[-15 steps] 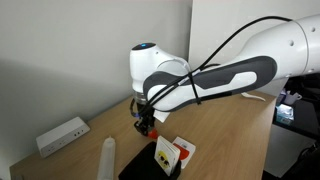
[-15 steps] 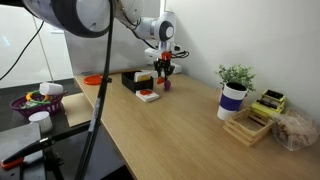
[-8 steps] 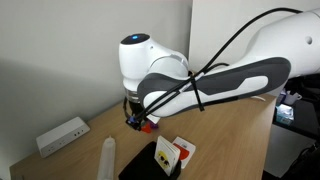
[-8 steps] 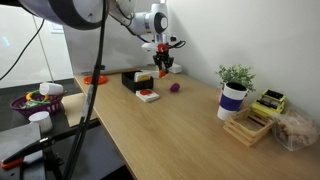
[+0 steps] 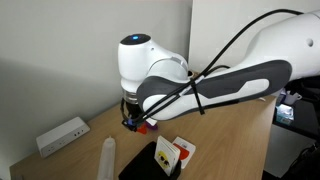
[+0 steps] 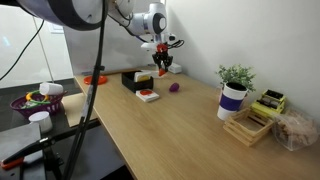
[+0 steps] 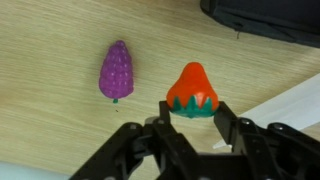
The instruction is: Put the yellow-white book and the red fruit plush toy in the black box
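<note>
The red toy (image 7: pixel 192 90) hangs outside the black box's opening (image 7: pixel 272 12), so next I will move my gripper to the right in the wrist view, then down over the opening of the box, to let go.
My gripper (image 7: pixel 195 108) is shut on the red fruit plush toy (image 7: pixel 192 90), a strawberry with a green collar, and holds it above the wooden table. In both exterior views the gripper (image 5: pixel 138 122) (image 6: pixel 163 63) hangs in the air with the red toy between its fingers. The black box (image 6: pixel 131 79) (image 5: pixel 140 165) lies on the table beside it; its dark rim shows at the top right of the wrist view (image 7: pixel 265 15). The yellow-white book (image 5: pixel 163 153) (image 6: pixel 144 79) stands at the box; whether it is inside I cannot tell.
A purple grape plush (image 7: pixel 116 70) (image 6: pixel 174 88) lies on the table left of the strawberry. A white square with a red disc (image 6: pixel 148 96) lies by the box. There are also a white socket box (image 5: pixel 62 135), a white cylinder (image 5: pixel 108 156) and a potted plant (image 6: pixel 234 90).
The gripper has risen from the tabletop with the strawberry in it and moved toward the black box. The purple plush shifted a little away from the box.
</note>
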Robot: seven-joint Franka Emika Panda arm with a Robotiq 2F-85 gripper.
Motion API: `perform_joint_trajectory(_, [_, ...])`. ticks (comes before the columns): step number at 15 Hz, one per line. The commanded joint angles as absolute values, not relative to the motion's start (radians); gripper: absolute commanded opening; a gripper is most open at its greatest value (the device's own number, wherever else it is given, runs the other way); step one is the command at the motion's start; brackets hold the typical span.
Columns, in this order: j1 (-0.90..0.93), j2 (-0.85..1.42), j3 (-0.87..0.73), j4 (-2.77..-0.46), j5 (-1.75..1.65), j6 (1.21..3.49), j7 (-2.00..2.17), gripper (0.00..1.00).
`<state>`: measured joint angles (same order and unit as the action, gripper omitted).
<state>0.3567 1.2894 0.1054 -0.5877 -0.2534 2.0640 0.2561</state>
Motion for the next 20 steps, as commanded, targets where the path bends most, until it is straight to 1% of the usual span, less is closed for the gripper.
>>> perform_joint_trajectory(1, [0.331,1.291,0.160,-0.607,-0.216,2.125,0.184,0.23])
perform_joint_trajectory(4, [0.330,1.277,0.183,-0.619,-0.210,2.130,0.146,0.23])
perform_joint_trajectory(12, [0.385,1.231,0.178,-0.647,-0.230,2.085,0.179,0.23])
perform_joint_trajectory(20, [0.396,1.209,0.256,-0.669,-0.162,1.894,0.254,0.23])
